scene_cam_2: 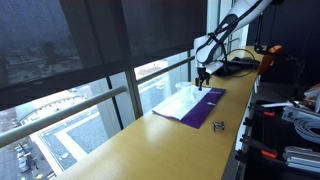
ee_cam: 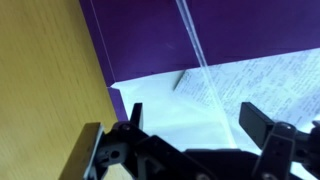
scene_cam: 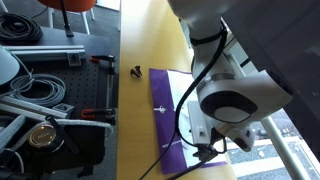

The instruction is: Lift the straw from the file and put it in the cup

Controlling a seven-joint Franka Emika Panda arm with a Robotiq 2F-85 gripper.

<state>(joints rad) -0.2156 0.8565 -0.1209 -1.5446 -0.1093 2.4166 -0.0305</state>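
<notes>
The straw is nearer one of my fingers. My gripper should next move a little to the right in the wrist view, low over the file, and then close on the straw.
The purple file lies flat on the yellow table, with its paler printed front toward my gripper. It shows in both exterior views. A thin clear straw lies crosswise on the file and runs down between my fingers. In an exterior view it is a thin white line. My gripper is open and empty, hovering low over the file with one finger on each side of the straw. It also shows in the exterior views. The cup shows in an exterior view.
A small black object lies on the yellow table near the file's far end. Cables and equipment fill the space beside the table. A window with a railing runs along the other side.
</notes>
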